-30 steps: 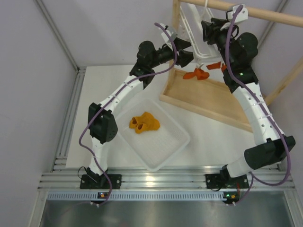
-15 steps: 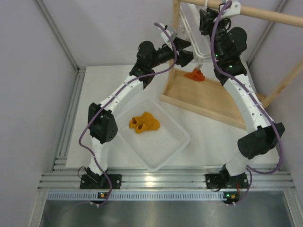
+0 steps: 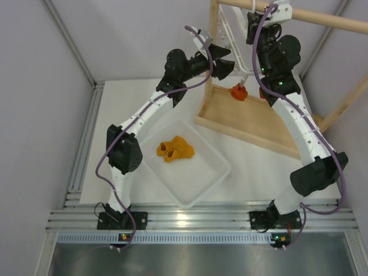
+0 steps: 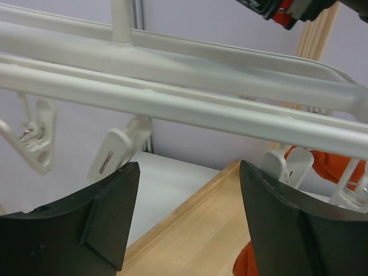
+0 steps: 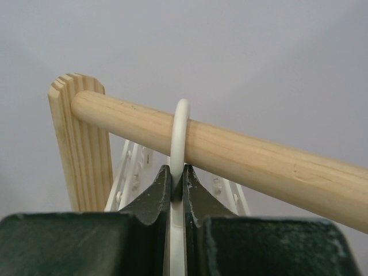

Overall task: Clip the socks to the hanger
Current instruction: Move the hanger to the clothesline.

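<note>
My right gripper slides the hanger's hook along the rod's bare part to the right in the top view next and releases, because the hanger crowds the post.
The white hanger hangs by its hook over the wooden rod. My right gripper is shut on the hook's stem just under the rod, high in the top view. My left gripper stands open just below the hanger's bars, nothing between its fingers, beside the frame's near edge in the top view. Red-orange socks hang under the frame; one shows behind the clips. Two yellow-orange socks lie in the white tray.
The wooden rack has an upright post and a flat base board below the hanger. Empty white clips dangle from the bars near my left fingers. The tray sits in front of the rack, between both arms.
My right gripper has moved slightly up and left at the hook and has shut on it. The left arm has barely moved.
</note>
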Available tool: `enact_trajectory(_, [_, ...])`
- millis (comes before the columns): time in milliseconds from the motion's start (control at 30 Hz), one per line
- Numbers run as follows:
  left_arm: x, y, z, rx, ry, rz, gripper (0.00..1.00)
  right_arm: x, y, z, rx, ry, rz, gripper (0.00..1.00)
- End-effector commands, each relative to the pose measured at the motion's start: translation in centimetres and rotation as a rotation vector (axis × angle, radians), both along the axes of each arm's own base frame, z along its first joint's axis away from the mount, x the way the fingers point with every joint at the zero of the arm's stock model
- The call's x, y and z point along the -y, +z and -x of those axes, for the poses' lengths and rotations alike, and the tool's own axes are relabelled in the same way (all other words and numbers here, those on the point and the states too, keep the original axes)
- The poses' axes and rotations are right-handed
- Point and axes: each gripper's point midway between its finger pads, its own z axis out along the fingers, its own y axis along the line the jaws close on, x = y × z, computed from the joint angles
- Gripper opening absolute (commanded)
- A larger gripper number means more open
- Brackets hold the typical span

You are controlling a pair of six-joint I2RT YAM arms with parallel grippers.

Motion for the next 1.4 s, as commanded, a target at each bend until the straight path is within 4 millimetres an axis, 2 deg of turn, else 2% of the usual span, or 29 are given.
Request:
enact_trajectory(0, [-1.2,3.0,0.7,0.042,0.016,0.055,0.75,3.1,5.0,5.1,0.122,-0.081,-0.009,0.00])
enact_trajectory(67, [-1.1,2.8,0.5,0.035,0.020,0.055,0.75,4.0,5.5,6.0,0.133,-0.108,-0.002,0.00])
enact_trajectory(200, [-1.1,2.9,0.3,0.024,0.028,0.063,0.77,5.6,5.4,6.6,0.124,-0.157,0.040,0.00])
enact_trajectory(300, [-1.2,3.1,-0.8,0.009,0.070,0.062,0.77,7.0,5.4,6.9,0.116,-0.204,0.050,0.00])
enact_trajectory(433, [-1.6,2.6,-3.1,-0.017,0.173,0.058,0.77,8.7,5.5,7.5,0.109,-0.286,0.070,0.00])
enact_trajectory(467, [-2.0,3.2,-3.7,-0.018,0.217,0.069,0.76,9.3,5.7,7.8,0.107,-0.312,0.065,0.00])
enact_trajectory(533, [-2.3,2.3,-5.0,-0.047,0.273,0.051,0.76,10.0,5.5,7.9,0.100,-0.348,0.077,0.00])
enact_trajectory(567, [-2.8,2.9,-5.6,-0.043,0.320,0.061,0.75,10.6,5.4,8.2,0.097,-0.372,0.073,0.00])
enact_trajectory(633, [-3.0,2.1,-6.5,-0.067,0.357,0.049,0.75,11.1,5.4,8.5,0.096,-0.396,0.078,0.00])
enact_trajectory(833, [-3.6,2.1,-7.2,-0.060,0.412,0.039,0.75,12.3,4.7,9.6,0.067,-0.412,0.102,0.00])
enact_trajectory(867, [-3.6,1.9,-7.2,-0.059,0.408,0.032,0.75,13.1,4.8,10.1,0.065,-0.415,0.087,0.00])
enact_trajectory(900, [-3.3,1.9,-6.8,-0.053,0.377,0.025,0.75,13.2,4.1,9.9,0.037,-0.402,0.096,0.00])
enact_trajectory(933, [-3.2,1.8,-6.5,-0.046,0.352,0.027,0.75,13.2,4.3,10.4,0.041,-0.374,0.104,0.00])
enact_trajectory(967, [-3.0,1.7,-5.9,-0.050,0.300,0.035,0.75,13.8,3.9,10.3,0.029,-0.360,0.089,0.00])
enact_trajectory(1000, [-2.6,1.9,-5.0,-0.039,0.241,0.048,0.73,13.6,3.4,10.1,0.011,-0.333,0.099,0.00])
enact_trajectory(1033, [-1.9,2.2,-2.6,-0.004,0.104,0.036,0.73,13.2,2.8,10.0,-0.004,-0.295,0.113,0.00])
enact_trajectory(1100, [-1.5,2.4,-0.3,0.021,-0.030,0.066,0.73,13.3,2.4,10.0,-0.020,-0.234,0.103,0.00])
enact_trajectory(1133, [-0.8,1.4,1.4,0.027,-0.133,0.037,0.73,12.5,2.0,9.8,-0.026,-0.174,0.115,0.00])
enact_trajectory(1167, [-0.8,2.0,2.6,0.031,-0.189,0.061,0.73,12.9,1.9,9.7,-0.031,-0.143,0.092,0.00])
enact_trajectory(1233, [-0.6,1.6,3.9,0.019,-0.273,0.063,0.73,11.4,1.8,9.7,-0.035,-0.050,0.094,0.00])
enact_trajectory(1267, [-0.4,1.5,5.2,0.006,-0.340,0.066,0.73,12.6,1.7,9.3,-0.047,-0.051,0.071,0.00])
enact_trajectory(1367, [0.3,1.0,6.7,0.008,-0.410,0.051,0.73,12.5,1.5,8.5,-0.064,0.036,0.027,0.00])
